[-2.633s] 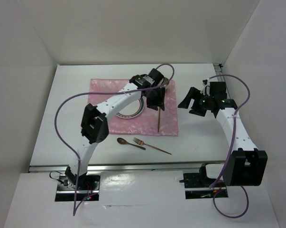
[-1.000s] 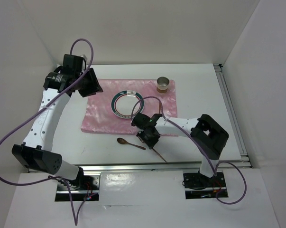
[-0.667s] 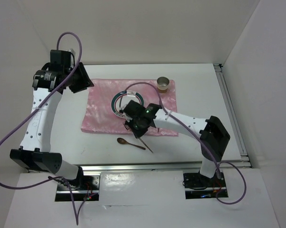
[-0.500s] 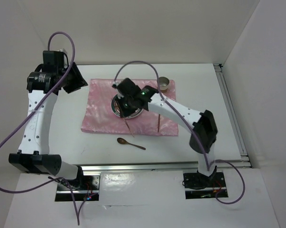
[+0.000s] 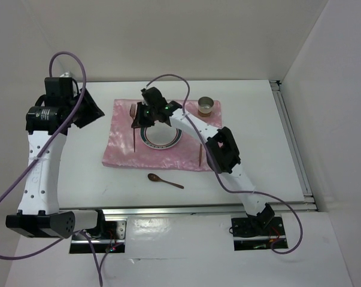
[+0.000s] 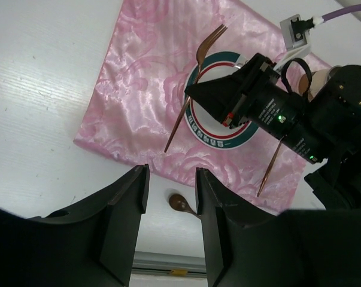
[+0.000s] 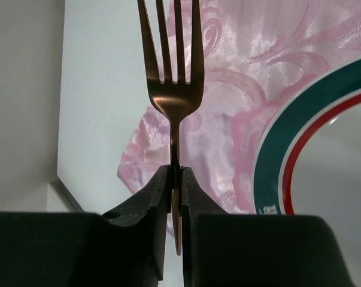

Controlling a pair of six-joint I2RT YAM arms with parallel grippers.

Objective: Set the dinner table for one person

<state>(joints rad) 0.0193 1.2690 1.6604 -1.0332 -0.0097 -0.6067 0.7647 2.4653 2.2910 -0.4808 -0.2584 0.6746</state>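
I need to move the copper fork in my right gripper slightly away from the plate and lower it onto the bare part of the pink mat [image 5: 128, 131] [image 7: 215, 133] before I open my right gripper.
My right gripper [image 5: 138, 118] [image 7: 176, 173] is shut on the handle of a copper fork [image 5: 133, 128] [image 7: 173, 89] [image 6: 198, 66]. The fork is over the pink mat [image 5: 121, 149] just left of the plate [image 5: 163, 139] [image 7: 315, 149] [image 6: 223, 133], tines pointing to the far side. A copper knife [image 5: 202, 154] [image 6: 270, 164] lies on the mat right of the plate. A dark spoon [image 5: 165, 180] [image 6: 181, 203] rests on the white dinner table [image 5: 258, 149] in front of the mat. My left gripper [image 5: 89, 110] [image 6: 172, 179] hangs open and empty at the far left, high above the table.
A small brown cup [image 5: 206, 106] stands at the mat's far right corner. The right arm [image 5: 195, 128] stretches across the plate. White walls close in the back and both sides, and a metal rail [image 5: 186, 209] runs along the near edge.
The right arm picked the fork up from the table's front and carried it to the left of the plate. The left arm drew back to the far left. The spoon stayed put.
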